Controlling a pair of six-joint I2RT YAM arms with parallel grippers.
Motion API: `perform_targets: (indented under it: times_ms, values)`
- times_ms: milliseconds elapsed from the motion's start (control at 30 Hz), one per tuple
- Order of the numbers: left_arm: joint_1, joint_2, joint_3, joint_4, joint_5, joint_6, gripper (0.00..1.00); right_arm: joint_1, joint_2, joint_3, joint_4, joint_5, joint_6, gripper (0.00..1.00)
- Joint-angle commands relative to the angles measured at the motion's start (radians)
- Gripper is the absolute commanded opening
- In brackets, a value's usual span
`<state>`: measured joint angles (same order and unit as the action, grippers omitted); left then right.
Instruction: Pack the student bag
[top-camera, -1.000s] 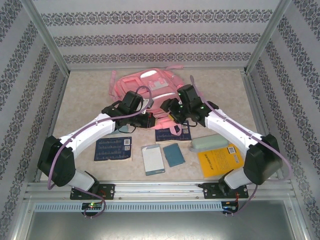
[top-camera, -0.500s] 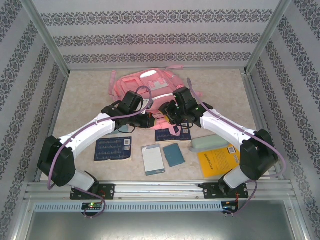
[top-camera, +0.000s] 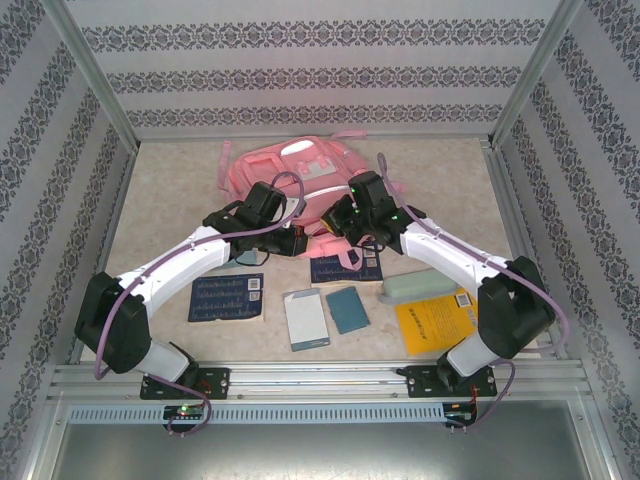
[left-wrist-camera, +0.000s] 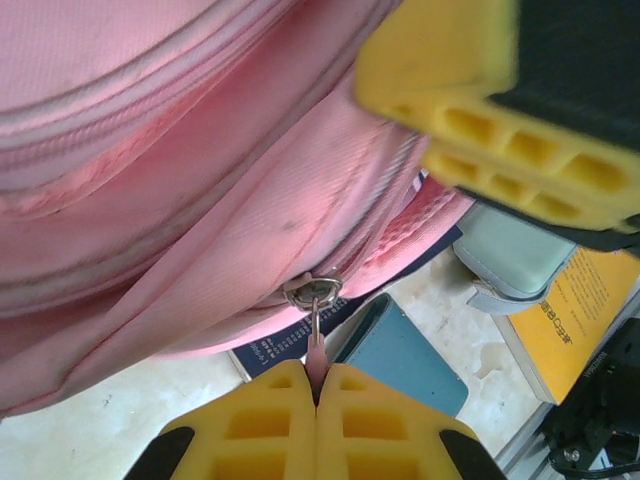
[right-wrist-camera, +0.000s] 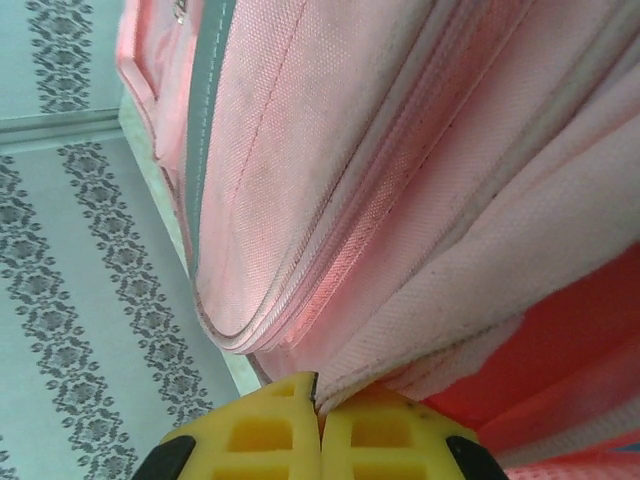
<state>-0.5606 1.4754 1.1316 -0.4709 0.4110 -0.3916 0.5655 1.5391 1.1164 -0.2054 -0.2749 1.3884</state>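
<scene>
The left gripper moves next along the bag's shut lower edge (left-wrist-camera: 225, 322), away from my right gripper, and releases the pull (left-wrist-camera: 316, 345), as the opening ends at the slider.
The student bag (top-camera: 290, 165), a large pink backpack, lies at the back middle of the table, its opening towards the arms. My left gripper (left-wrist-camera: 317, 385) is shut on the pink zipper pull (left-wrist-camera: 316, 345), which hangs from the metal slider (left-wrist-camera: 313, 291) at the bag's lower edge. In the top view the left gripper (top-camera: 298, 243) is at the bag's near edge. Just to its right, my right gripper (top-camera: 336, 216) is shut on the fabric lip of the bag (right-wrist-camera: 400, 150). Its jaws (right-wrist-camera: 318, 400) pinch the pale pink edge beside the opening. The right gripper's yellow fingers (left-wrist-camera: 480, 110) also cross the left wrist view.
On the near half of the table lie a dark blue notebook (top-camera: 227, 297), a second one (top-camera: 345, 268) partly under the bag, a white-and-teal notebook (top-camera: 305, 318), a small teal book (top-camera: 348, 309), a pale green pencil case (top-camera: 417, 287) and a yellow book (top-camera: 440, 320). Patterned walls enclose the table.
My right gripper has shifted a little left to the bag's opening and closed on the fabric edge. The left gripper has stayed shut on the zipper pull.
</scene>
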Motion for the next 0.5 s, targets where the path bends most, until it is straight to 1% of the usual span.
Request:
perform_targets:
  times_ms: [0, 300, 367, 467]
  values:
    - [0.025, -0.044, -0.018, -0.017, -0.041, 0.022, 0.00, -0.042, -0.067, -0.006, 0.030, 0.036, -0.028, 0.00]
    - [0.116, -0.043, -0.058, -0.021, -0.107, 0.022, 0.00, -0.084, -0.109, 0.023, 0.015, 0.012, -0.075, 0.00]
    - [0.138, -0.034, -0.061, -0.017, -0.120, 0.012, 0.00, -0.093, -0.104, 0.036, 0.012, 0.001, -0.085, 0.00]
    - [0.194, -0.013, -0.071, 0.003, -0.121, -0.036, 0.00, -0.110, -0.093, 0.060, 0.007, -0.015, -0.101, 0.00]
